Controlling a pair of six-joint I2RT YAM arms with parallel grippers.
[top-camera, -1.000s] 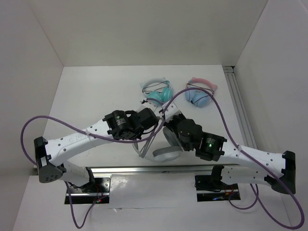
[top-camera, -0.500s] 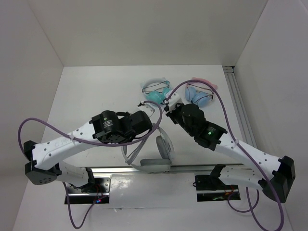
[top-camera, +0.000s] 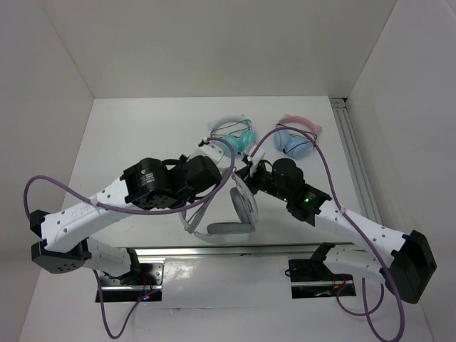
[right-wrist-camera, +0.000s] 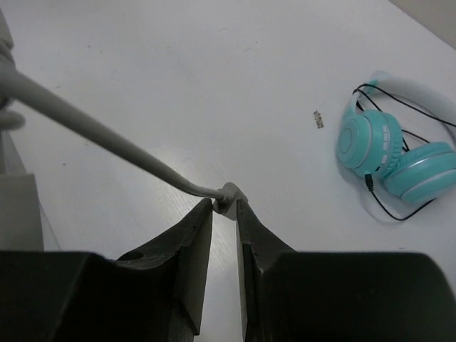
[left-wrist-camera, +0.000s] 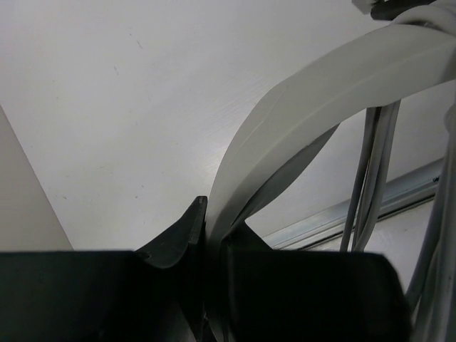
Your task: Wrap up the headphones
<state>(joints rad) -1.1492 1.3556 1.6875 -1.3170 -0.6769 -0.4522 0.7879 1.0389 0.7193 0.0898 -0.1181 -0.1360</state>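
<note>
Next, my left gripper should go left in the top view and down to release the headband on the bare tabletop, as the headphones still hang raised.
The large light-grey headphones hang near the front rail, ear cups close together. My left gripper is shut on their wide headband, which runs up and to the right from the fingers. Several strands of the thin grey cable hang beside the band. My right gripper is just to the right, shut on the cable's end plug. The cable stretches taut up and to the left from its fingertips.
The teal headphones and the pink-banded blue headphones lie at the back of the white table. A metal rail runs along the near edge, another rail along the right side. Purple arm cables loop overhead.
The left arm has pulled back toward the left, and the headphones have turned with it. The right gripper moved lower and shifted a little sideways, still on the cable end.
</note>
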